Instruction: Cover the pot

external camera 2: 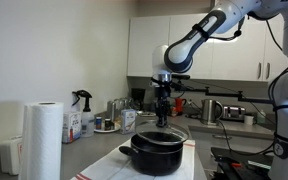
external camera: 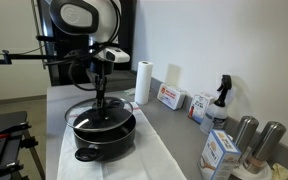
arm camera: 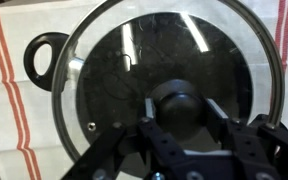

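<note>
The lid still hangs tilted above the pot. My gripper lowers it onto the pot's opening (external camera: 108, 130) (arm camera: 164, 82) next, easing toward the wall side, and releases the lid's knob.
The wide black pot (external camera: 105, 138) stands on a white cloth on the counter; it also shows in an exterior view (external camera 2: 155, 157). In the wrist view one side handle (arm camera: 41, 57) sticks out left. The round glass lid with metal rim (arm camera: 134, 50) hangs just over the pot's opening, slightly tilted, and shows in both exterior views (external camera: 87, 108) (external camera 2: 174, 133). My gripper (arm camera: 176, 108) points straight down, its fingers shut on both sides of the lid's black knob (arm camera: 174, 97). It is seen in both exterior views (external camera: 102, 99) (external camera 2: 162, 120).
A white cloth with red stripes (arm camera: 12, 115) lies under the pot. A paper towel roll (external camera: 143, 82) (external camera 2: 46, 140), boxes (external camera: 170, 97), a spray bottle (external camera: 220, 100) and steel grinders (external camera: 246, 134) line the wall side. A carton (external camera: 220, 153) stands near the front.
</note>
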Motion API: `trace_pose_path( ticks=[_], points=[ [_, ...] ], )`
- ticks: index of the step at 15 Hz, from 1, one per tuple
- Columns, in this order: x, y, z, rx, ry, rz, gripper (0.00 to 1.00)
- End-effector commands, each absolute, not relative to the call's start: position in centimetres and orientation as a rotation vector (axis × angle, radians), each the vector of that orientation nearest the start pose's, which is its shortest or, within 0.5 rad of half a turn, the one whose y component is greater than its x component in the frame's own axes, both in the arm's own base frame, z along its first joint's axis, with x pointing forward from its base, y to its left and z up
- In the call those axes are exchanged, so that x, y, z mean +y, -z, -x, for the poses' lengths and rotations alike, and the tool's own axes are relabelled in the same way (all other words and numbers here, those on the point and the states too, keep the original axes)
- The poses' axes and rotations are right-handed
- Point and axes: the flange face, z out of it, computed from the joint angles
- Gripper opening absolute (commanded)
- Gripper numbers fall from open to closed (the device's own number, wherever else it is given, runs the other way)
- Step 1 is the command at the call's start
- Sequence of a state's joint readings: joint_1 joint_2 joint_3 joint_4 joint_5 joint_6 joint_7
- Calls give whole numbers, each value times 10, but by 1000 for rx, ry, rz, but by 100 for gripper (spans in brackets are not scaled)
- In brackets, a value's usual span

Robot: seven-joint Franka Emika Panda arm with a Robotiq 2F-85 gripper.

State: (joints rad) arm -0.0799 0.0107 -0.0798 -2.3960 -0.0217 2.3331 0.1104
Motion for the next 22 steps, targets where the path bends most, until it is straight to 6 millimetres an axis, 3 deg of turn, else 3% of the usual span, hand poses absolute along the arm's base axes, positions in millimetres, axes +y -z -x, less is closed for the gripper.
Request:
trace_pose_path(
  ticks=[1,12,22],
  points=[
    [-83,-305,-488,406,-65,3121,25],
    [-89,-279,-505,415,-3,3122,25],
    [-79,-278,-505,398,-14,3104,25]
  ],
)
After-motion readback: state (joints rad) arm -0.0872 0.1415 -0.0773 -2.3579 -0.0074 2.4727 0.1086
